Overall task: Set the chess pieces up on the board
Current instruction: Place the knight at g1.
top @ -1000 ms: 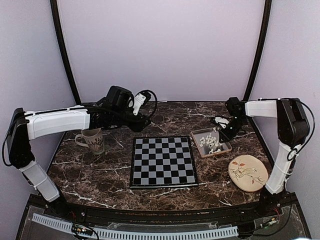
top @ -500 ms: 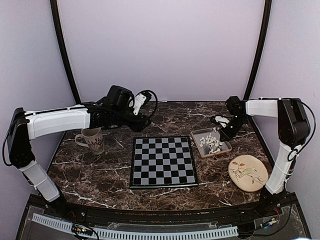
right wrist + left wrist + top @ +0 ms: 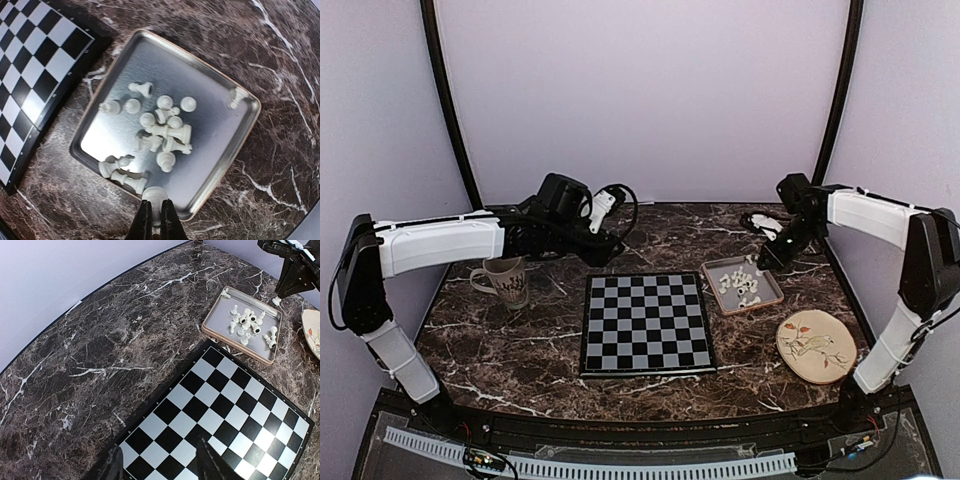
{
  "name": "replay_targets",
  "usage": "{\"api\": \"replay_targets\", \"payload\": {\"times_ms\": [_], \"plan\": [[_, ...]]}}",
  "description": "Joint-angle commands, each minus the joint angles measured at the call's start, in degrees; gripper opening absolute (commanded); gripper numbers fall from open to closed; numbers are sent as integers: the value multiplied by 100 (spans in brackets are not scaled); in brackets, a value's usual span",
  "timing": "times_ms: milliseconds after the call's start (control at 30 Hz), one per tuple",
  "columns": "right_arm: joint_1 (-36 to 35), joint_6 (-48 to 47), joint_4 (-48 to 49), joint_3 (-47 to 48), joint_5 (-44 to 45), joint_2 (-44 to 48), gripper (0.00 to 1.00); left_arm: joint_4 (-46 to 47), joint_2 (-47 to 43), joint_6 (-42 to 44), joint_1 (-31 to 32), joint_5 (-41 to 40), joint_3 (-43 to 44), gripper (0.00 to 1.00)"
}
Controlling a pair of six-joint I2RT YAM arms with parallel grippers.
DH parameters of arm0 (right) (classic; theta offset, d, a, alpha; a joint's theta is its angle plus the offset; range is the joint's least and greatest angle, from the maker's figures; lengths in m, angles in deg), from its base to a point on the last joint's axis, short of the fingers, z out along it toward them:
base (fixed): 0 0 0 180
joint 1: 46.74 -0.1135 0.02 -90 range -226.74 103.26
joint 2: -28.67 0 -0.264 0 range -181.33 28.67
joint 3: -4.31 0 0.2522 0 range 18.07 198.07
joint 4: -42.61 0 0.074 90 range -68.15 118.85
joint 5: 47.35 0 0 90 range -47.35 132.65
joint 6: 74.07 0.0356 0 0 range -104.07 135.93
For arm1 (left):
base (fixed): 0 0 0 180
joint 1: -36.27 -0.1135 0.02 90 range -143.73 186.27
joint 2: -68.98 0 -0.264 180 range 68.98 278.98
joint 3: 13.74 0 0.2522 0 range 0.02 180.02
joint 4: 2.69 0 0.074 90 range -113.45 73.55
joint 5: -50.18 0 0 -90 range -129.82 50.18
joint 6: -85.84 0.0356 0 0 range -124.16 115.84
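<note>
My right gripper has the bare board back and to the left of it in the top view. I should swing over its near row by the plate (image 3: 686, 361), lower and release.
The black and light-grey board (image 3: 646, 323) lies in the middle of the table with no pieces on it. The white chess pieces (image 3: 740, 283) lie in a heap in a metal tray (image 3: 757, 305) to its right. My right gripper (image 3: 767, 255) hangs above the tray's far edge. In the right wrist view it (image 3: 154, 210) is shut on one white piece (image 3: 156, 194), with the tray (image 3: 210, 150) and the other pieces (image 3: 167, 130) below. My left gripper (image 3: 160, 465) is open and empty over the board's far left corner (image 3: 225, 420).
A patterned mug (image 3: 505, 280) stands left of the board. A round cream plate with a bird drawing (image 3: 812, 345) lies at the right front. The left wrist view shows the tray (image 3: 220, 315) and the right gripper (image 3: 292, 275) beyond the board.
My right gripper has risen from the tray with a white piece in it and drawn slightly back and right. The left arm has barely shifted.
</note>
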Motion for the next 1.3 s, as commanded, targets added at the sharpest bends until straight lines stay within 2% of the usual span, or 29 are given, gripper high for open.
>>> {"api": "replay_targets", "payload": {"times_ms": [0, 333, 600, 900, 1267], "plan": [[-678, -46, -114, 47, -143, 181, 0, -164, 19, -98, 26, -25, 257, 52], [-2471, -499, -542, 225, -130, -118, 0, -308, 75, -204, 17, -431, 348, 52], [-3839, -636, -473, -164, 422, -272, 0, -381, 1, -293, -76, -689, 392, 52], [-4417, -609, -406, -112, 381, -627, 0, -406, -16, -253, -78, -734, 409, 52], [-4571, -536, -329, 41, 491, -881, 0, -446, -24, -242, -77, -706, 435, 52]]}}
